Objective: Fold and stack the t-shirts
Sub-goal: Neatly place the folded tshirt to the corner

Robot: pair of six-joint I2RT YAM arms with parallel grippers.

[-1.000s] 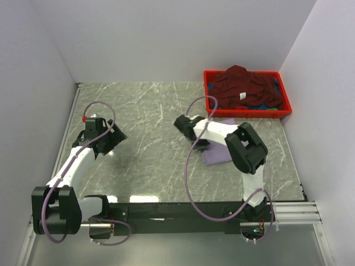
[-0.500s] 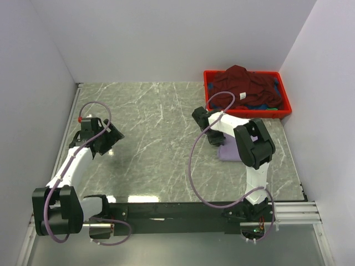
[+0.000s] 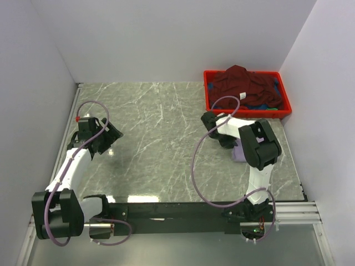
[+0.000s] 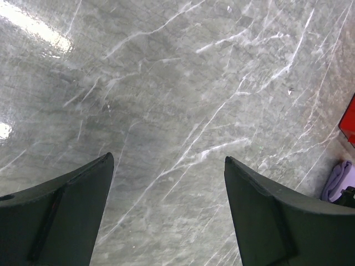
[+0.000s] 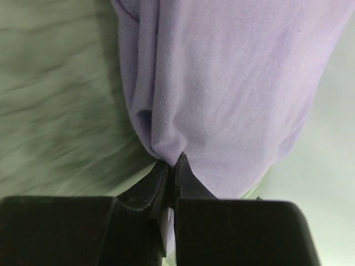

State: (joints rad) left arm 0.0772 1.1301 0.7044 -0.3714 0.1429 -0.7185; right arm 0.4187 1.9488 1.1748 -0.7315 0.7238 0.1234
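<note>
Next, my right gripper slides toward the right in the top view and releases the lavender t-shirt by the side, because bare tabletop still shows there.
The lavender t-shirt fills the right wrist view, bunched into a fold. My right gripper is shut on its edge. In the top view only a small piece of that shirt shows beside my right gripper, at the right of the table. The dark maroon t-shirt with a small white label lies heaped in the red crate, with bits of blue and green under it. My left gripper is open and empty over bare table at the left; its fingers stand wide apart in the left wrist view.
The red crate stands at the back right corner against the wall. White walls close the table on three sides. The grey marble table top lies between the arms. A corner of the lavender shirt and of the crate show at the left wrist view's right edge.
My right gripper has dragged the lavender shirt to the right, from mid-table toward the right side, and the shirt has bunched smaller. My left gripper has drifted slightly left.
</note>
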